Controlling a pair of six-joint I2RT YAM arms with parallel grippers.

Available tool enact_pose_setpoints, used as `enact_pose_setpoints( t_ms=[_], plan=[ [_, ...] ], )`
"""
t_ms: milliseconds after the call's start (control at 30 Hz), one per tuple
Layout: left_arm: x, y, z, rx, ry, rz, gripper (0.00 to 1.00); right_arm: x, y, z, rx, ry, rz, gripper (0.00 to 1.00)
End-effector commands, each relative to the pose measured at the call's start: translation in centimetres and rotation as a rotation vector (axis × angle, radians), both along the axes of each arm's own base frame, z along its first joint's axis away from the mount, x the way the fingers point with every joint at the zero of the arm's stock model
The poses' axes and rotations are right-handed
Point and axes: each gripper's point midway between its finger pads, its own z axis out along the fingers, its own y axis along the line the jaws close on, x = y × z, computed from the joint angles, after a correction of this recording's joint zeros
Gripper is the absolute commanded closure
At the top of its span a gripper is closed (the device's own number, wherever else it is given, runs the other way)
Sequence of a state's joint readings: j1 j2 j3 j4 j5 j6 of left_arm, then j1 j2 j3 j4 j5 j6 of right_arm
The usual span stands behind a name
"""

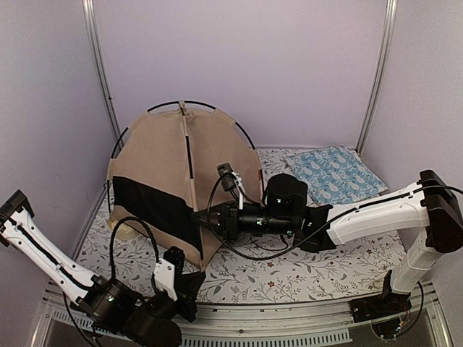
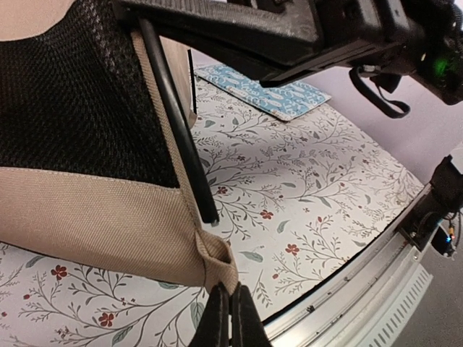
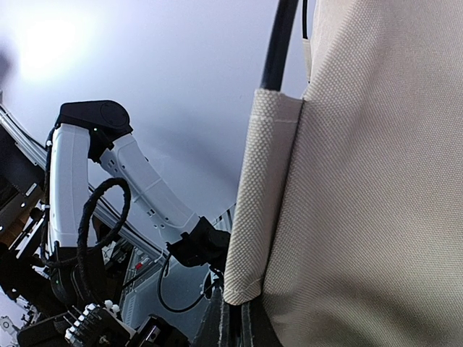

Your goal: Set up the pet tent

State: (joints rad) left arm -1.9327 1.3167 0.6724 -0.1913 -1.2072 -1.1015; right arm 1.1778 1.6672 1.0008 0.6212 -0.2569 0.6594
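The pole's loose end still hangs just outside the tent's pocket, so the right gripper needs to lower next, back toward the tent's front corner pocket (image 1: 202, 267), and release the pole there.
The tan pet tent (image 1: 163, 163) stands as a dome at the back left of the floral mat, with thin black poles arching over it. My left gripper (image 2: 230, 307) is shut on the tent's front corner pocket (image 2: 221, 264), low at the mat's near edge. The loose end of a black pole (image 2: 177, 123) hangs just above that pocket, outside it. My right gripper (image 1: 201, 217) reaches in from the right and is shut on this pole (image 3: 278, 43) below its fabric sleeve (image 3: 264, 195). Black mesh (image 2: 72, 94) fills the front panel.
A blue patterned cushion (image 1: 334, 173) lies flat at the back right of the mat. The metal table rail (image 2: 376, 289) runs just in front of the held corner. Purple walls and frame posts close in the back and sides. My left arm (image 3: 79, 181) shows in the right wrist view.
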Motion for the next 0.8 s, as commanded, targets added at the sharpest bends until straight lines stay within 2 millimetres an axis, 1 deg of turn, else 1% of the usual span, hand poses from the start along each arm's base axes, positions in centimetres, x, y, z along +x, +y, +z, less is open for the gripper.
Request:
enact_pose_setpoints(
  t_ms=[0,200,300,533,767],
  plan=[
    [-1.2,-0.3,0.5,-0.041,0.05,-0.048,1.0,1.2,-0.2,2.0,0.044,-0.027,-0.054,1.0],
    [-1.0,-0.1,1.0,-0.054,0.051,-0.048,1.0,0.3,0.4,0.8,0.023,-0.018,-0.035,1.0],
    [-1.0,-0.2,1.3,-0.055,0.045,-0.05,1.0,0.0,0.7,0.5,0.018,-0.015,-0.026,1.0],
    [-0.8,0.2,1.7,-0.07,0.042,-0.043,1.0,-0.1,0.4,-0.3,0.001,-0.011,-0.033,1.0],
    [-1.0,-0.3,2.8,-0.081,0.024,-0.068,1.0,-0.1,0.5,-1.8,-0.03,-0.005,-0.042,1.0]
  ],
)
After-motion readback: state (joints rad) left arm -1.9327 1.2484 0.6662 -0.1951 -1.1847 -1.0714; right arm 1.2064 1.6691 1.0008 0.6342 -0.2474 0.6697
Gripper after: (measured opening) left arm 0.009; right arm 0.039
